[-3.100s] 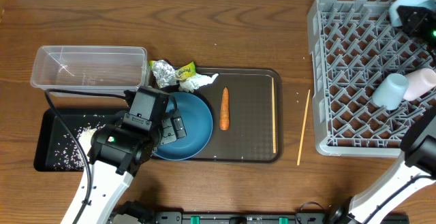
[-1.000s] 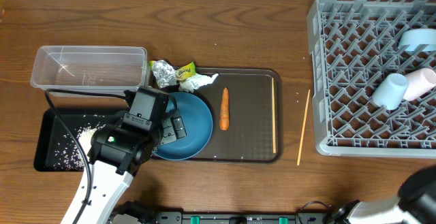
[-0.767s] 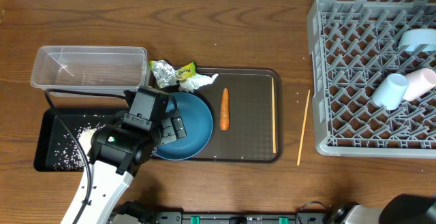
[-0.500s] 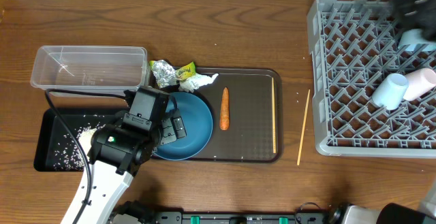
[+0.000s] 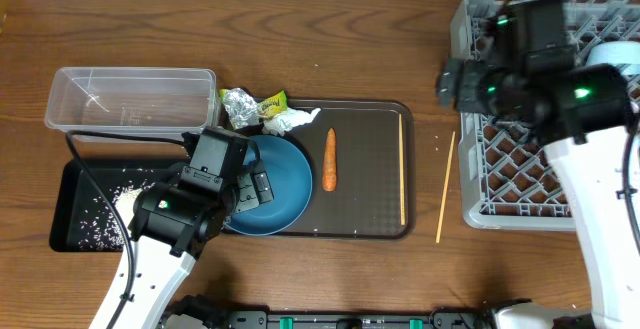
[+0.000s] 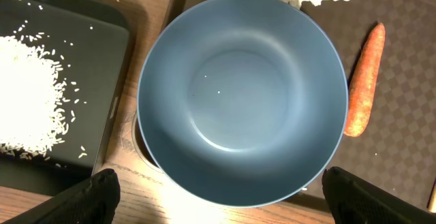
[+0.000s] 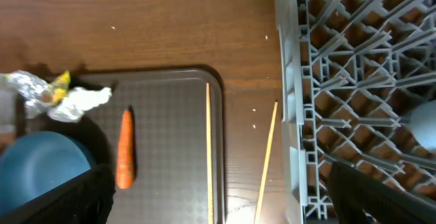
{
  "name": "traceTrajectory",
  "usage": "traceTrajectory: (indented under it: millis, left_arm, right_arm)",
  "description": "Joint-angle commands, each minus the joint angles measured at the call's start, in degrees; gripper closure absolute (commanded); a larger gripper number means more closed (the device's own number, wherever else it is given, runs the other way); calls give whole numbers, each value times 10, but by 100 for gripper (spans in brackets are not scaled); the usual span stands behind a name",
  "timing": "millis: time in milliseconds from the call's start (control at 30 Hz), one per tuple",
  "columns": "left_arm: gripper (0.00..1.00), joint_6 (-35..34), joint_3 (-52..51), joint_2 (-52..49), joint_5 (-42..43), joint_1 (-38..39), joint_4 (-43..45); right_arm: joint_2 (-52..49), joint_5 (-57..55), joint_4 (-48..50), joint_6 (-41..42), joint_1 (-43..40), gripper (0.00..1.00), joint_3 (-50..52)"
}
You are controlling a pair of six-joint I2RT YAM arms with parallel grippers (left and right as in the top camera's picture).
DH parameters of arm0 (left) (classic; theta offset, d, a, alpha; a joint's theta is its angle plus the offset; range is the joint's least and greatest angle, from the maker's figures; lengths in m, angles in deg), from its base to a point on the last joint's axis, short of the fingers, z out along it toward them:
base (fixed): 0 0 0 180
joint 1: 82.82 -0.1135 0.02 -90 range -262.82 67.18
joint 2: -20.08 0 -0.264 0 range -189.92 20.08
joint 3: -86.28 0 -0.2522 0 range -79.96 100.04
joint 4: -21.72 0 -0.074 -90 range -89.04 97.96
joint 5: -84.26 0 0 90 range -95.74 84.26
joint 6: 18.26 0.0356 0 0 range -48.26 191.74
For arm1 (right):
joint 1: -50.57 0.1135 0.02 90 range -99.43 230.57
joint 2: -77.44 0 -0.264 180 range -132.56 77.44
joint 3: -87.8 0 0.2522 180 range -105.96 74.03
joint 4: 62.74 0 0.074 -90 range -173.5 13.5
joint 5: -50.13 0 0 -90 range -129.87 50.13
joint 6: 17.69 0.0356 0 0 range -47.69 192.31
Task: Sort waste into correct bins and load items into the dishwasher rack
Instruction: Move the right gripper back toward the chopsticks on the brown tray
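I will pull my right gripper back next and lower it onto the bare near half of the chopstick between tray and rack.
The dark-blue bowl (image 5: 285, 194) (image 6: 242, 98) sits at the left end of the brown tray, and my open left gripper (image 5: 255, 187) (image 6: 228, 203) hovers over it, holding nothing. Beside it lie the carrot (image 5: 330, 159) (image 7: 125, 157), the white tissue (image 5: 290, 121) and the silver-yellow wrapper (image 5: 245, 104). One chopstick (image 5: 402, 169) (image 7: 208, 149) rests on the tray, the other (image 5: 445, 187) (image 7: 267, 156) on the table. My right gripper (image 5: 450, 84) (image 7: 225, 200) stands open above them, beside the rack (image 5: 500, 169) (image 7: 327, 81). Rice (image 5: 100, 224) (image 6: 27, 94) lies in the black tray (image 5: 70, 184). The clear tub (image 5: 130, 99) holds nothing.
The dark brown serving tray (image 5: 365, 209) lies mid-table. My right arm covers much of the rack; a light-blue bowl (image 5: 612, 54) shows at its right edge. A black cable (image 5: 100, 169) loops over the black tray.
My right arm has swung in from the far right and now reaches over the rack's left edge, gripper above the gap between tray and rack. The left arm has not moved.
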Motion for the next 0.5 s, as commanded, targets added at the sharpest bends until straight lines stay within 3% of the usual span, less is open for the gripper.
traceTrajectory:
  millis: [0, 200, 367, 467]
  left_arm:
    - [2, 1, 7, 1, -11, -2, -2]
    - [2, 1, 7, 1, -11, -2, -2]
    - [2, 1, 7, 1, -11, -2, -2]
    - [2, 1, 7, 1, -11, -2, -2]
  right_arm:
    - [-6, -57, -24, 56, 24, 1, 2]
    - [-24, -49, -40, 119, 52, 1, 71]
    - [-25, 10, 14, 125, 66, 13, 182]
    - [-25, 11, 45, 157, 68, 14, 248]
